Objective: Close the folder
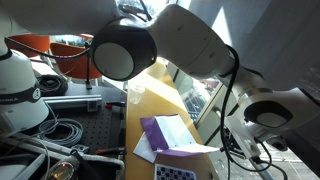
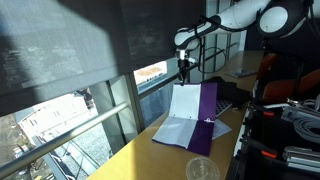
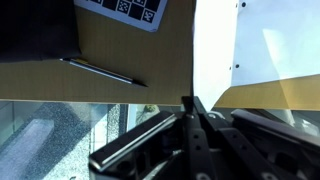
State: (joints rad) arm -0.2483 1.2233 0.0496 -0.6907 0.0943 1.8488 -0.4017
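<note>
My gripper will next carry the edge of the still upright flap over toward the folder's flat half (image 2: 182, 132) (image 3: 278, 38), which is below my gripper, and let go of that edge.
The purple folder (image 2: 208, 100) lies open on the wooden table, with one flap raised upright and white sheets (image 2: 186, 104) showing on its inner side. Its other half (image 2: 178, 134) lies flat on the table. My gripper (image 2: 184, 76) is above the raised flap and pinches its top edge. In the wrist view the fingers (image 3: 192, 104) are shut on the edge of the white sheet (image 3: 215, 50). In an exterior view the folder (image 1: 152, 128) shows below the arm, and the gripper itself is visible there.
A black-and-white checkered marker board and a thin pen (image 3: 100, 72) lie on the table (image 3: 150, 60) beside the folder. A clear cup (image 2: 200, 170) stands near the table's front. A window ledge (image 2: 110, 115) runs along one side. Cables and equipment (image 1: 40, 130) sit beside the table.
</note>
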